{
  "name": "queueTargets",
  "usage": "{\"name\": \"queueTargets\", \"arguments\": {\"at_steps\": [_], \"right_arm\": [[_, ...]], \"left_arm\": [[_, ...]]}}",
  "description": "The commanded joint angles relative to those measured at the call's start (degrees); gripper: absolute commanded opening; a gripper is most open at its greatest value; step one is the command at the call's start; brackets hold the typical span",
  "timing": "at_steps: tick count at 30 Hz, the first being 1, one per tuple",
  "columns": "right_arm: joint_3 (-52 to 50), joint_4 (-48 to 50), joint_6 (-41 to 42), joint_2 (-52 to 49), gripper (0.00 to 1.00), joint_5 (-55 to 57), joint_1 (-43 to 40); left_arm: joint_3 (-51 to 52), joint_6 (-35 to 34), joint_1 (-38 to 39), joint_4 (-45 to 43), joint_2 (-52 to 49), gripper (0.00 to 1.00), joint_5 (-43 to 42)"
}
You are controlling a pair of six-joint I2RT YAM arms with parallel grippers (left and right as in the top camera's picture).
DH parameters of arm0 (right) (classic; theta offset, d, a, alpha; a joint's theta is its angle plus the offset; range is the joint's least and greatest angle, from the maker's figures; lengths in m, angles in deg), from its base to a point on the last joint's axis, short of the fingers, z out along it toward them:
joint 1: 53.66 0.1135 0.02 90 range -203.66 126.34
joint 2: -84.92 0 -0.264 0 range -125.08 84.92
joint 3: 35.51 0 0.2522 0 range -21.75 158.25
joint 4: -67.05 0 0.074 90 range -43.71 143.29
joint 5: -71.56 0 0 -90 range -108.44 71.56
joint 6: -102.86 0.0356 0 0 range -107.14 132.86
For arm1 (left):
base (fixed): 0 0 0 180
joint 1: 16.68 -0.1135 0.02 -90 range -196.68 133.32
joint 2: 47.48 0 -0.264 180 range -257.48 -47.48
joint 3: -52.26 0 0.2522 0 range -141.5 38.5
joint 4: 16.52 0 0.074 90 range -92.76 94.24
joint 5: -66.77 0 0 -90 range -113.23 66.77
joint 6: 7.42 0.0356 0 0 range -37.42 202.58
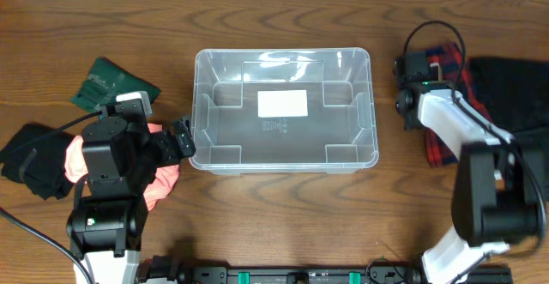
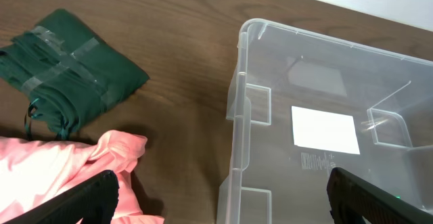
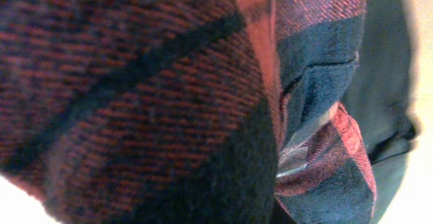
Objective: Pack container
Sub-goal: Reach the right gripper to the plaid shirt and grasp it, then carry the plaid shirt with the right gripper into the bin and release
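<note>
The right gripper will next lift, carry the plaid cloth to the left in the overhead view, then go down and let go of it on the labeled bottom (image 1: pixel 276 115), since the container (image 1: pixel 371 104) is empty.
The clear container (image 1: pixel 371 104) sits at the table's middle, empty, with a white label on its bottom. My left gripper (image 1: pixel 183 140) is open and empty just left of it, above a pink cloth (image 1: pixel 161 184). In the left wrist view the open fingers (image 2: pixel 230 207) span the container's left wall (image 2: pixel 242 75) and the pink cloth (image 2: pixel 47 170). My right gripper (image 1: pixel 420 85) is holding a red-and-black plaid cloth (image 1: pixel 446 142) off the table right of the container. The plaid cloth (image 3: pixel 135 95) fills the right wrist view and hides the fingers.
A folded green cloth (image 1: pixel 111 82) lies at the far left, also in the left wrist view (image 2: pixel 67 68). A black cloth (image 1: pixel 34 160) lies left of my left arm. Another black cloth (image 1: pixel 515 95) lies at the right edge beside the plaid one.
</note>
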Motion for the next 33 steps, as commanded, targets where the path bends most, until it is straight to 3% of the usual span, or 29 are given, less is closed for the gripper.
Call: {"name": "queueTargets", "arguments": {"at_steps": [1, 6, 13, 18, 27, 33], "right_arm": [[4.0, 1.9, -6.6, 12.0, 0.03, 1.1, 3.8], [7.6, 6.3, -18.6, 20.8, 0.07, -8.3, 12.2], [8.2, 9.4, -19.4, 21.2, 0.03, -20.5, 27.3], [8.2, 9.5, -18.3, 14.9, 0.02, -28.0, 35.5], [8.2, 8.5, -17.8, 0.9, 0.01, -29.5, 39.9], [8.2, 7.1, -17.9, -2.7, 0.01, -29.7, 39.8]], "left_arm": [[-1.2, -0.5, 0.3, -0.2, 0.1, 0.98, -0.3], [-1.2, -0.5, 0.3, 0.5, 0.1, 0.98, 3.7], [-1.2, -3.9, -0.9, 5.3, 0.1, 0.98, 13.7], [-1.2, -4.0, -6.8, 7.9, 0.1, 0.98, 14.1], [-1.2, -4.0, -9.7, 8.4, 0.1, 0.98, 13.4], [-1.2, -4.0, -9.7, 8.4, 0.1, 0.98, 13.4]]}}
